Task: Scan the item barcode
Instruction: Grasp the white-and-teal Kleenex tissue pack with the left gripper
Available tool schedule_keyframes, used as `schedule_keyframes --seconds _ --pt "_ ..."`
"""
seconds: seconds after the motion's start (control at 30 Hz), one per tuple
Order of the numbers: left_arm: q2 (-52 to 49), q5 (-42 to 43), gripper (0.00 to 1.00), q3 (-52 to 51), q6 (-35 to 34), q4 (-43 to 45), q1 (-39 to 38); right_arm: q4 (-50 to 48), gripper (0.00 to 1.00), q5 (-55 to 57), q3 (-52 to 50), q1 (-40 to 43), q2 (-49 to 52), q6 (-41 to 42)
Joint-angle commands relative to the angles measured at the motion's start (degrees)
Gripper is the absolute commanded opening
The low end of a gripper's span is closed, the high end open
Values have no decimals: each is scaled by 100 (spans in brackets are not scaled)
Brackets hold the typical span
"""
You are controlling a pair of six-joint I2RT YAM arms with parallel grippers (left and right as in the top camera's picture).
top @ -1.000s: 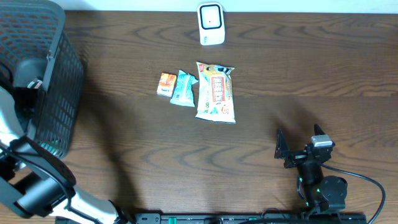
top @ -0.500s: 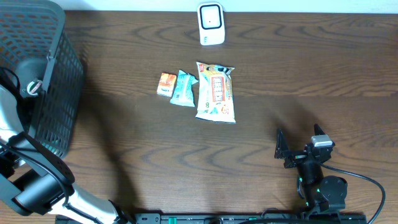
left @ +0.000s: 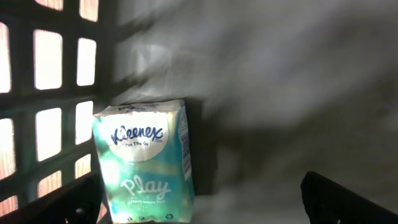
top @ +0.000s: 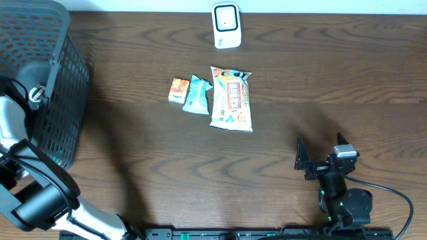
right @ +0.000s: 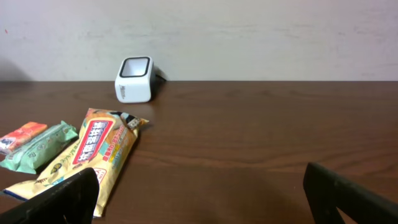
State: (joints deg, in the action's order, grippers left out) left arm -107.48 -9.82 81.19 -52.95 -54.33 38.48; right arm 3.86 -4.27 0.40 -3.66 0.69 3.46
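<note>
The teal Kleenex tissue pack (left: 146, 158) is below my left gripper, and its open fingers are still short of it. I will first lower my left gripper deeper into the basket to get around the pack.
A teal Kleenex tissue pack (left: 146, 158) lies on the floor of the black mesh basket (top: 40, 73), against its grid wall. My left gripper (left: 205, 208) reaches into the basket and stands open just short of the pack, whose near end sits by the left finger (left: 68, 202). The white barcode scanner (top: 226, 25) stands at the table's far edge, also seen in the right wrist view (right: 135, 79). My right gripper (top: 321, 158) hovers open and empty near the front right, facing the scanner (right: 202, 199).
An orange packet (top: 178, 89), a teal packet (top: 197, 94) and a larger yellow snack bag (top: 231, 99) lie side by side mid-table. The basket occupies the far left corner. Dark wood tabletop stretches between the bag and my right gripper.
My left arm has shifted slightly inside the basket. The right arm and the packets on the table have not moved.
</note>
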Motion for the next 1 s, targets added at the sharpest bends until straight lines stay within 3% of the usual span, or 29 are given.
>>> schedule_keyframes --seconds 0.0,0.97 --pt "-46 -140 100 -155 -96 105 9 24 99 -20 -4 35 -31 13" --pt "-560 -273 98 -238 -96 2 9 24 99 -20 -4 35 -31 13"
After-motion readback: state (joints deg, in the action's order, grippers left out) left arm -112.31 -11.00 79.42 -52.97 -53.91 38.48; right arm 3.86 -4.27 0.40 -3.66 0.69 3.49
